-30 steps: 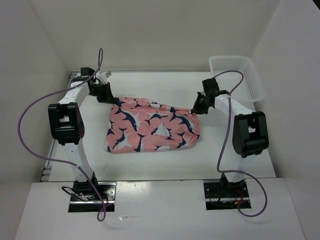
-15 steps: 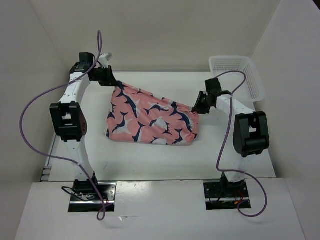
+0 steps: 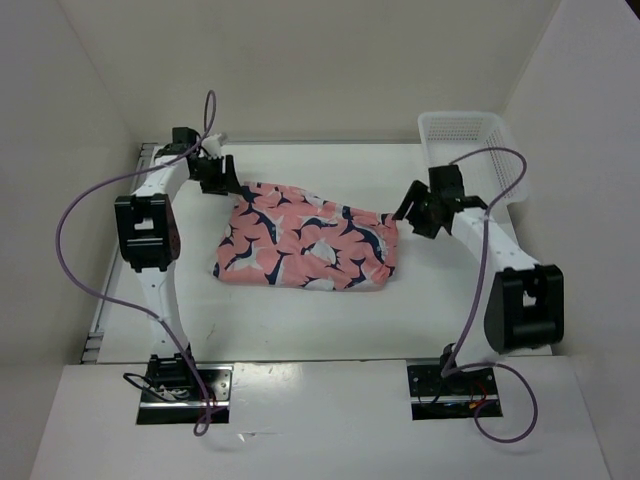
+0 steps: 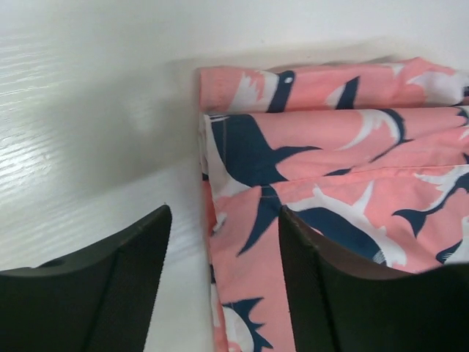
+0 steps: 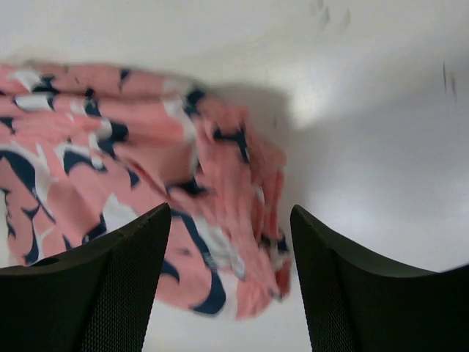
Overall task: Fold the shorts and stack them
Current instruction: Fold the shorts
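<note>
The waistband's near corner (image 3: 383, 275) (image 5: 274, 282) lies back toward the base and below the open right gripper, so the right gripper should draw its fingers back and down around that corner.
The salmon-pink shorts (image 3: 305, 240) with navy and white bird shapes lie folded flat in the middle of the white table (image 3: 300, 320). My left gripper (image 3: 226, 185) hovers open at their far left corner. In the left wrist view its jaws (image 4: 223, 213) stand apart over the folded edge of the shorts (image 4: 330, 147) and grip nothing. My right gripper (image 3: 408, 213) is open just off the far right corner. In the right wrist view the bunched waistband end of the shorts (image 5: 220, 191) lies below the spread gripper (image 5: 231, 213), blurred.
A white mesh basket (image 3: 470, 150) stands at the far right corner of the table. White walls close in the table at the back and on both sides. Purple cables loop off both arms.
Both grippers have opened and let go of the shorts' far edge, which dropped flat onto the table. The right arm has drawn back to the right.
</note>
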Robot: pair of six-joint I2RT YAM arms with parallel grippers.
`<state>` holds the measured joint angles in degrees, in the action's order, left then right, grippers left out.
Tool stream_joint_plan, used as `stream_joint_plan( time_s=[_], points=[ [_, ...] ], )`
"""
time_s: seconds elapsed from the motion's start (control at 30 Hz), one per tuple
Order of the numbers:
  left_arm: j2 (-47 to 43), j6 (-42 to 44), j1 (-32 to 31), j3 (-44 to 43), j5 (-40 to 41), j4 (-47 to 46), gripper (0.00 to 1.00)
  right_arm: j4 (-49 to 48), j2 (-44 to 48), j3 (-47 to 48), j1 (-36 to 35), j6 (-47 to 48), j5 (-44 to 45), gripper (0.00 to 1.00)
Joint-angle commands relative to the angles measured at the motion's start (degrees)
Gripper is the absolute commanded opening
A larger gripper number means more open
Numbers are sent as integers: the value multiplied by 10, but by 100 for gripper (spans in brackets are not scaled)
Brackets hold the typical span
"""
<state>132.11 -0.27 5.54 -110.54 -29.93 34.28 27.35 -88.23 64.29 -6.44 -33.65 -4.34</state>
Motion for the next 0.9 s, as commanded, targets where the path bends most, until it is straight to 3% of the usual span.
stream_joint_plan(
  time_s=[0.0,0.17,0.5,0.87],
  points=[
    [-101,3,9,44,13,-35,69,46,57,-102,4,-83,-37,71],
    [-167,3,14,124,7,-19,71,5,119,-210,-19,-143,-76,71],
    [-205,3,9,313,29,-28,72,-67,59,-208,-85,-189,-103,71],
    [-215,3,9,350,66,-33,72,-121,-30,-215,-85,-201,-69,72]
  ],
)
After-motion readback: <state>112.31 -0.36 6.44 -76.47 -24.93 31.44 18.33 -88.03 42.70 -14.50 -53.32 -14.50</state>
